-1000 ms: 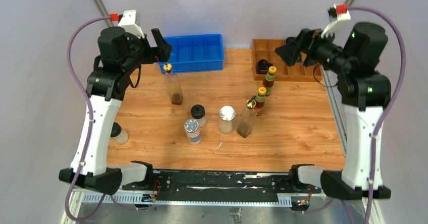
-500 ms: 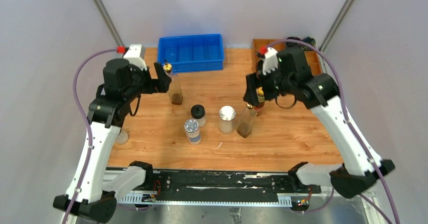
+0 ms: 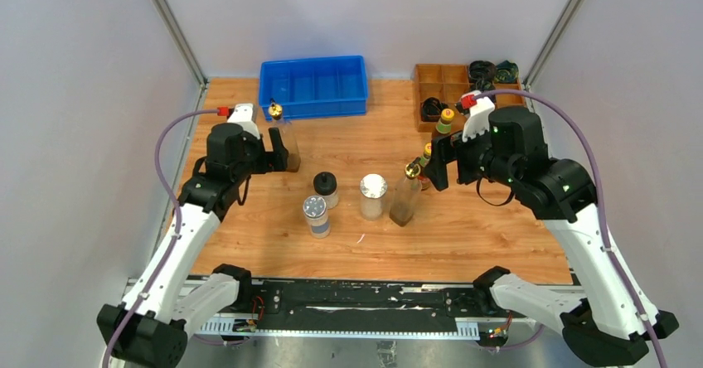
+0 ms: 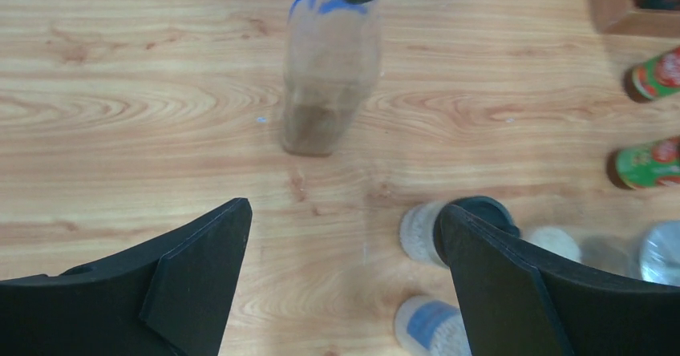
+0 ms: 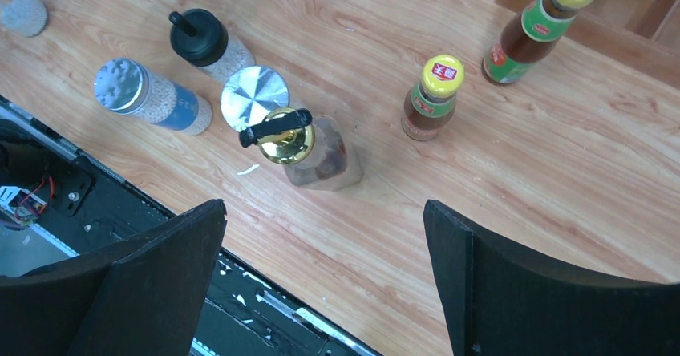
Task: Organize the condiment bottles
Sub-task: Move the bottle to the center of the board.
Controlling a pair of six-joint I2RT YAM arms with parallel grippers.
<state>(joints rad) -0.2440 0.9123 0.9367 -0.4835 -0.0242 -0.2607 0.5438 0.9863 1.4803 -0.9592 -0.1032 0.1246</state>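
Note:
My left gripper next needs to go down and reach outward until its fingers are on both sides of the tall clear cruet's body (image 3: 291,146) (image 4: 329,75), and then close. The cruet stands outward and below.
Two clear cruets with gold spouts stand on the wooden table, the left cruet (image 3: 286,142) (image 4: 329,75) and the right cruet (image 3: 404,198) (image 5: 311,147). Between them are a black-capped jar (image 3: 325,188) (image 5: 204,39), a blue-labelled shaker (image 3: 316,216) (image 5: 148,91) and a silver-lidded shaker (image 3: 373,196) (image 5: 254,95). Two yellow-capped sauce bottles (image 3: 445,122) (image 5: 433,95) stand further right. My left gripper (image 3: 275,151) (image 4: 341,210) is open, just short of the left cruet. My right gripper (image 3: 437,167) (image 5: 325,208) hangs open above the right cruet, holding nothing.
A blue divided bin (image 3: 315,86) sits at the back centre. At the back right is a wooden compartment tray (image 3: 431,76) holding dark coiled items (image 3: 430,108). The table's near edge and the black rail (image 5: 240,308) lie well in front of my right gripper.
Both arms have come down and inward. The left gripper dropped beside the left cruet. The right arm swung from the wooden tray to above the right cruet and sauce bottles.

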